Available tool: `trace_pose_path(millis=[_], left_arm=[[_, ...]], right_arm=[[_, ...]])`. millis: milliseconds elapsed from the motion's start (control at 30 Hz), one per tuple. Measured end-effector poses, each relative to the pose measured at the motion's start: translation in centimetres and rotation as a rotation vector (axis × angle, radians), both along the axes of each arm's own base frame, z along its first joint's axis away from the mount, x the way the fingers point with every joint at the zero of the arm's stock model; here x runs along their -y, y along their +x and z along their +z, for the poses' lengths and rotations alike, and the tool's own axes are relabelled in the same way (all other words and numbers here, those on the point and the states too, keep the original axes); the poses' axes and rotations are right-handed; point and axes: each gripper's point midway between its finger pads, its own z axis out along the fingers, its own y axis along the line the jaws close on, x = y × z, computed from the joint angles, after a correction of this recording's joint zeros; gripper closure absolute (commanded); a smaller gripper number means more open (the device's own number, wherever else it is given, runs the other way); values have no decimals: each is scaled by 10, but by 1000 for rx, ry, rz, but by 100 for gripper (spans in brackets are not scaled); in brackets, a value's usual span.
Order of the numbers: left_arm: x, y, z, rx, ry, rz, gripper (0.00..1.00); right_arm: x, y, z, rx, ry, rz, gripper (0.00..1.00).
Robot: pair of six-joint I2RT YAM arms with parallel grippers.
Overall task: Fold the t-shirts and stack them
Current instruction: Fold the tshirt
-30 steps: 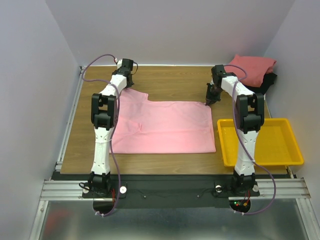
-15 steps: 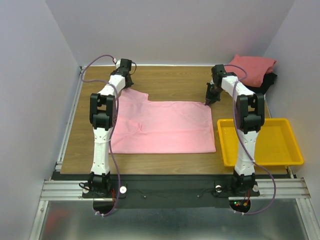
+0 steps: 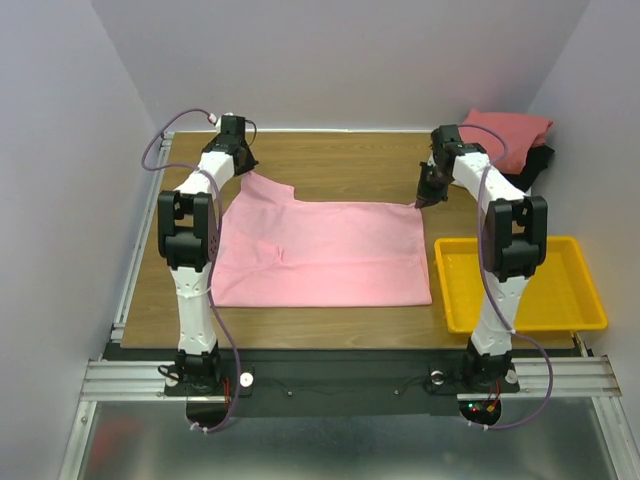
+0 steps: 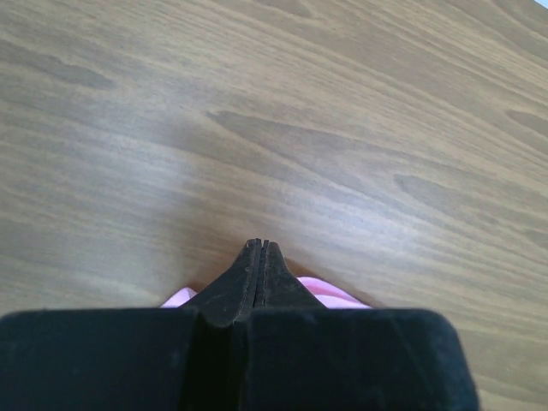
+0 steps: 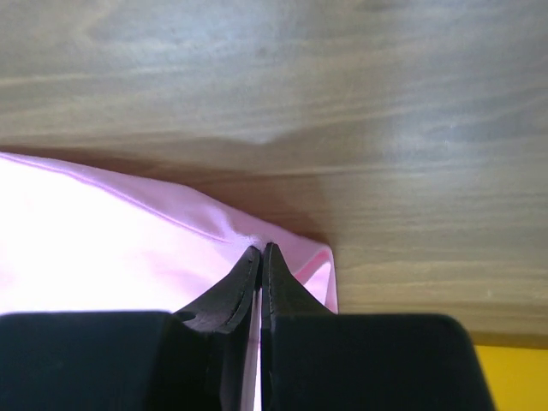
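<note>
My right gripper should next pull the pinched corner back over the shirt's edge by the yellow tray and let go, folding the spread cloth, because that edge lies back of my right gripper.
The light pink t-shirt (image 3: 320, 255) lies spread flat on the wooden table (image 3: 340, 165). My left gripper (image 3: 243, 172) is at the shirt's far left corner, shut on the cloth. In the left wrist view its fingertips (image 4: 258, 247) are pressed together, with pink cloth (image 4: 330, 294) showing beneath. My right gripper (image 3: 424, 198) is at the far right corner. In the right wrist view it (image 5: 260, 250) is shut on the pink cloth (image 5: 103, 248). A dusty red t-shirt (image 3: 505, 135) lies on a black one (image 3: 538, 165) at the back right. No teal shirt is in view.
A yellow plastic tray (image 3: 560, 290) stands at the right front, under the right arm. Walls close in the table on the left, back and right. A metal rail runs along the left table edge (image 3: 135, 270).
My left arm has risen and shifted slightly left, lifting the shirt's far left corner. My right gripper has shifted slightly right. The shirt's far edge still looks about as wide as before.
</note>
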Motion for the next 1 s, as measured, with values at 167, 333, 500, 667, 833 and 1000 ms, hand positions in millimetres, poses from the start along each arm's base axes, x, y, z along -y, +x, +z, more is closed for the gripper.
trace_pose_path(millis=[167,333,500,667,833,1000], left_arm=[[0,-22,4,-5,-13,-9,100],[-3,-52,11,-15,-12,-10,100],[-8,-82,27,2,-9,-4,100],[-14,-116,38,14,-2,5,100],[-24,-147,46,23,20,30,100],[-29,-174,52,38,20,47,100]], right_arm=[[0,-19,-8,-44,7,8,100],[0,-39,-6,-65,17,17,99],[0,-55,4,-55,23,31,100],[2,-70,2,-76,21,38,100],[3,-79,-5,-104,16,44,100],[4,-87,-1,-106,16,46,100]])
